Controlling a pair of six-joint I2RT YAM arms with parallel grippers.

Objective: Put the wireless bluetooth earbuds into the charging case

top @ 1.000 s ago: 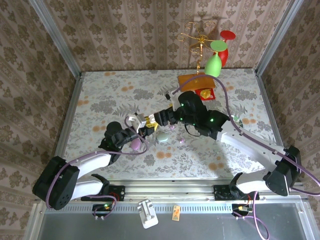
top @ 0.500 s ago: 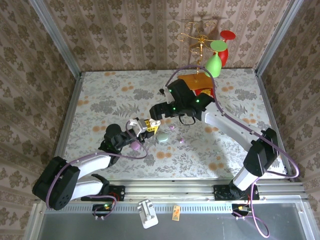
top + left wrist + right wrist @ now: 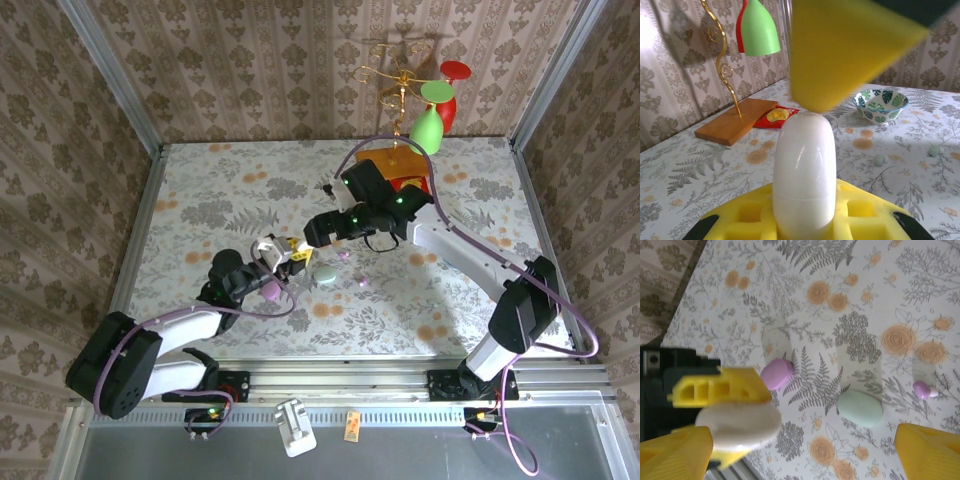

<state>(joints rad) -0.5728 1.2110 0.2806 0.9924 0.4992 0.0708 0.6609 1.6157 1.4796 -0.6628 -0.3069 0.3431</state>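
Observation:
Next I need to move my left gripper outward and down, tipping it to release the white case on the fern print (image 3: 251, 220), as that clear spot lies outward and below it.
A white oval charging case (image 3: 805, 175) stands upright between the yellow pads (image 3: 860, 215) of my left gripper (image 3: 807, 150), which is shut on it. From above, that gripper (image 3: 280, 254) is left of the table's middle. My right gripper (image 3: 802, 455) hangs open just above and beside it, with nothing between its yellow fingertips (image 3: 930, 450). Under it the white case (image 3: 735, 422) shows near its left finger. A lilac earbud (image 3: 922, 389) lies on the cloth to the right, also seen from above (image 3: 364, 282). Two small pale pieces (image 3: 934, 150) lie farther off.
A lilac case (image 3: 776, 374) and a mint case (image 3: 860, 409) lie on the flowered tablecloth below the right gripper. At the back stand a wooden lamp base (image 3: 395, 162) with green and red shades (image 3: 427, 128) and a red packet (image 3: 410, 185). A leaf-patterned bowl (image 3: 880, 102) sits to the right.
The right arm has come down with little sideways movement and its jaws have widened a little. The left gripper has kept its hold on the white case and hardly moved.

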